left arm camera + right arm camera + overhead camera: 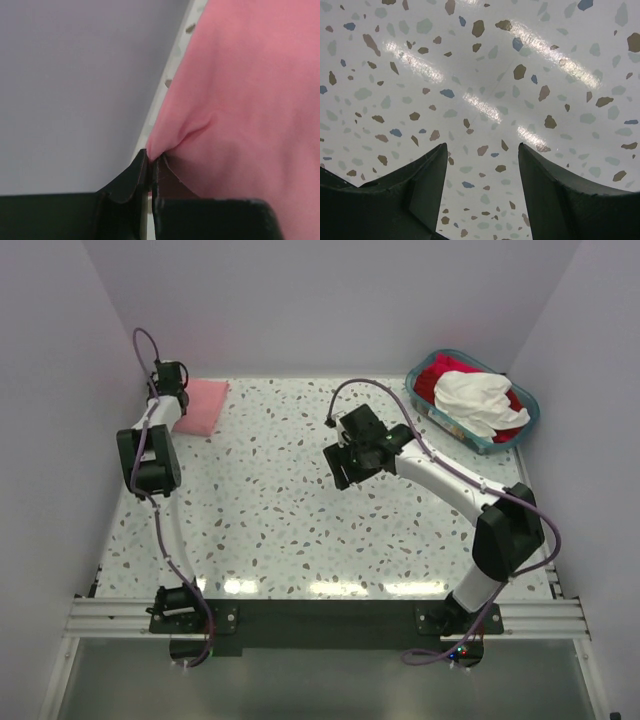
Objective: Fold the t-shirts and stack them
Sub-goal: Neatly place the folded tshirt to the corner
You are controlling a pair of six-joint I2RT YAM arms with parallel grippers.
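Note:
The part of the table by the wall is bare. My left gripper will next pull the pink t-shirt's pinched edge left in the top view, over that gap, and let go to close it.
A folded salmon-pink t-shirt [203, 405] lies at the far left corner of the table. My left gripper [172, 380] sits at its left edge, and in the left wrist view its jaws [150, 159] are shut on a pinch of the pink t-shirt [250, 100]. A white t-shirt [478, 400] and a red t-shirt [432, 376] lie crumpled in the basket at the far right. My right gripper [345, 468] hovers over the middle of the table. Seen from its wrist, the right gripper [482, 147] is open with only speckled tabletop between the fingers.
A teal-blue plastic basket [436, 423] stands at the far right corner. Lilac walls close in the table on the left, back and right; the left wall [75, 90] is right beside the pink t-shirt. The terrazzo tabletop [280, 530] fills the middle.

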